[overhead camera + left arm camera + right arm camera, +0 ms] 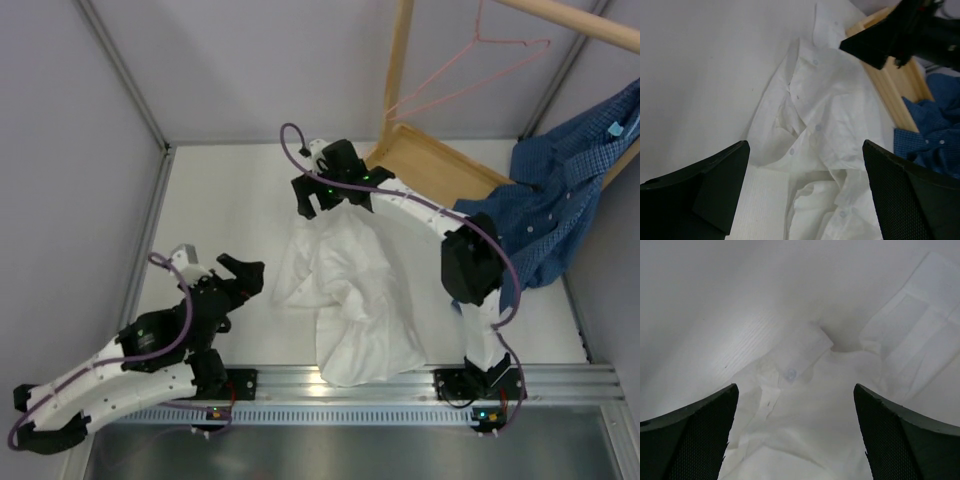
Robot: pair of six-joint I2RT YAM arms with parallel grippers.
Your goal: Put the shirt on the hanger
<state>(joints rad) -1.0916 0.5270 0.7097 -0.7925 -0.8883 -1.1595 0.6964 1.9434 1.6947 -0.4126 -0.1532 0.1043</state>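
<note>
I will next lower my right gripper onto the buttoned collar fold (318, 223) (794, 369) below it at the shirt's far end. Its open fingers are still above that part of the collar, so it's too early to close them.
The white shirt (345, 290) lies crumpled on the table between the two arms. My right gripper (325, 197) hovers over its far end, open. In the right wrist view its fingers (700, 435) straddle a buttoned collar part of the shirt (790, 374) without closing on it; the right gripper (795, 387) holds nothing. My left gripper (240, 275) stands open just left of the shirt. The left gripper (805, 145) looks across the shirt's button placket (825, 115), empty. The pink wire hanger (470, 70) hangs from the wooden rack at the back, apart from both grippers.
A blue checked shirt (560, 200) drapes from the rack on the right, down to the table. The rack's wooden post (398, 60) and tray base (440, 165) stand behind the right gripper. Grey walls close in left and back.
</note>
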